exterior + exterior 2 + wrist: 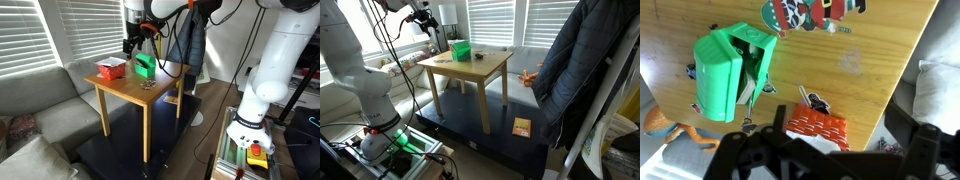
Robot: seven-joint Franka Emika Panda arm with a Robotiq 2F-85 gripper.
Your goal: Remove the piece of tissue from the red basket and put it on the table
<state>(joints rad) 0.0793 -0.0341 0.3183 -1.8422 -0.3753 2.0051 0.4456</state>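
The open, empty fingers of my gripper are still high above the table, so they need to move outward and down onto the white tissue in the red basket (pixel 110 69) (pixel 820 125).
The red basket (pixel 110 69) stands near one corner of the light wooden table (pixel 150 92). The white crumpled piece of tissue (pixel 822 146) lies inside it. In the wrist view the red basket (pixel 820 125) shows directly below my gripper (pixel 830 160), whose dark fingers are spread wide and empty on either side of it. In an exterior view the gripper (pixel 133 44) hangs above the table between the two baskets. The green basket (pixel 145 66) stands upright with its lid open, also in the wrist view (pixel 728 66) and in an exterior view (pixel 460 50), where the red basket is mostly hidden.
A colourful sticker (pixel 810 12) and a small dark object (pixel 817 100) lie on the tabletop. A grey sofa (pixel 40 110) stands beside the table, under window blinds. A dark jacket (pixel 582 70) hangs nearby. An orange toy (pixel 670 125) lies on the sofa.
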